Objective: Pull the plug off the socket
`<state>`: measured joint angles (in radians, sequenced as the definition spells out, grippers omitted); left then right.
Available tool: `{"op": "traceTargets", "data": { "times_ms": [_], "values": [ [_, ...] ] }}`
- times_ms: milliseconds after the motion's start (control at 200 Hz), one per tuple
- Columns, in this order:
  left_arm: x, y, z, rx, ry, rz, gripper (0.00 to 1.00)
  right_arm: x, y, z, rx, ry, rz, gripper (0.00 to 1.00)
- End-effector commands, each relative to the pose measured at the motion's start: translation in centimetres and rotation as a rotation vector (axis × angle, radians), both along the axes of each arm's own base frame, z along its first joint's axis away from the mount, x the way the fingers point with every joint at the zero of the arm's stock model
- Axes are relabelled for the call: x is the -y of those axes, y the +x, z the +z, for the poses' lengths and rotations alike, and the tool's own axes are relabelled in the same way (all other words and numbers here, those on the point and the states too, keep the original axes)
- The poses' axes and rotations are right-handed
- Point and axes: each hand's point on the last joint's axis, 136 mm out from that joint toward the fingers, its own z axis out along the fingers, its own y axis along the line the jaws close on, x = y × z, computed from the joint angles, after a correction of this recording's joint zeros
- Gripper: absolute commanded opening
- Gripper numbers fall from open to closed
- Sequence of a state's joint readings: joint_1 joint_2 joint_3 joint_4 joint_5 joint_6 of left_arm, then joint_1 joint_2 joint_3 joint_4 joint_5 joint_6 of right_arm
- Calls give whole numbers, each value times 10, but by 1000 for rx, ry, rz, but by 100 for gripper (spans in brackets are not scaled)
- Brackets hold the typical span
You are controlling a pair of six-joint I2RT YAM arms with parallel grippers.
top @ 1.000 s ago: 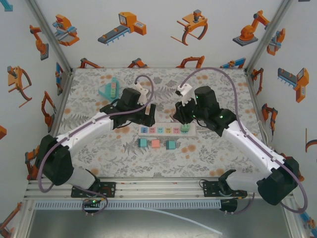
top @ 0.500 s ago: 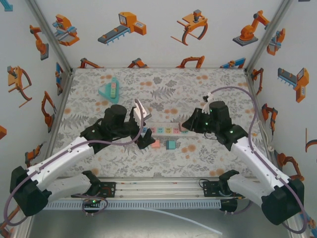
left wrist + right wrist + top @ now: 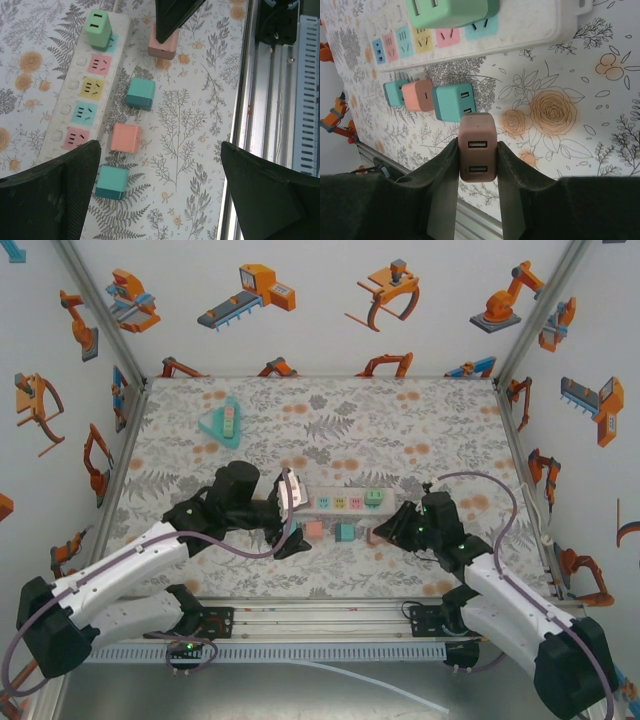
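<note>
The dusty-pink plug (image 3: 477, 150) is clear of the power strip. My right gripper should lower it onto the mat beside the nearest teal plug next and let go of it there.
A white power strip (image 3: 345, 502) lies across the mat with one green plug (image 3: 374, 497) seated in its right end socket. My right gripper (image 3: 378, 534) sits just in front of the strip, low over the mat. It is shut on a dusty-pink plug (image 3: 477, 150) that is free of the strip, USB ports facing the camera. My left gripper (image 3: 289, 524) hovers at the strip's left end, jaws open wide and empty. From the left wrist, the green plug (image 3: 98, 27) stands at the far end of the strip (image 3: 64, 117).
Three loose plugs lie on the mat in front of the strip: teal (image 3: 112, 182), pink (image 3: 125, 138), teal (image 3: 140, 93). A teal triangular holder (image 3: 221, 423) sits at the back left. The aluminium rail (image 3: 270, 100) runs along the near edge.
Both arms have drawn back from over the strip toward the near edge. The right gripper came down in front of the strip with the pink plug. The left jaws opened wider.
</note>
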<state>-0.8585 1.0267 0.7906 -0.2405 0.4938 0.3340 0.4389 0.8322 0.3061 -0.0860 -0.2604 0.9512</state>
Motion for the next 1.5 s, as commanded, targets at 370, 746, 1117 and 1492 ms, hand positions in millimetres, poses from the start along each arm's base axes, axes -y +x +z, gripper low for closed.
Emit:
{"op": "traceTargets", "data": {
  "times_ms": [370, 746, 1117, 1492],
  "values": [
    [12, -2, -10, -7, 20, -44, 97, -16, 23, -20, 21, 56, 4, 26],
    [15, 3, -11, -11, 27, -31, 97, 5, 5, -54, -96, -73, -26, 48],
    [12, 14, -14, -10, 51, 41, 97, 13, 5, -46, -82, -116, -42, 52],
    [1, 41, -16, 42, 94, 205, 97, 20, 47, 61, 318, -397, 112, 54]
  ]
}}
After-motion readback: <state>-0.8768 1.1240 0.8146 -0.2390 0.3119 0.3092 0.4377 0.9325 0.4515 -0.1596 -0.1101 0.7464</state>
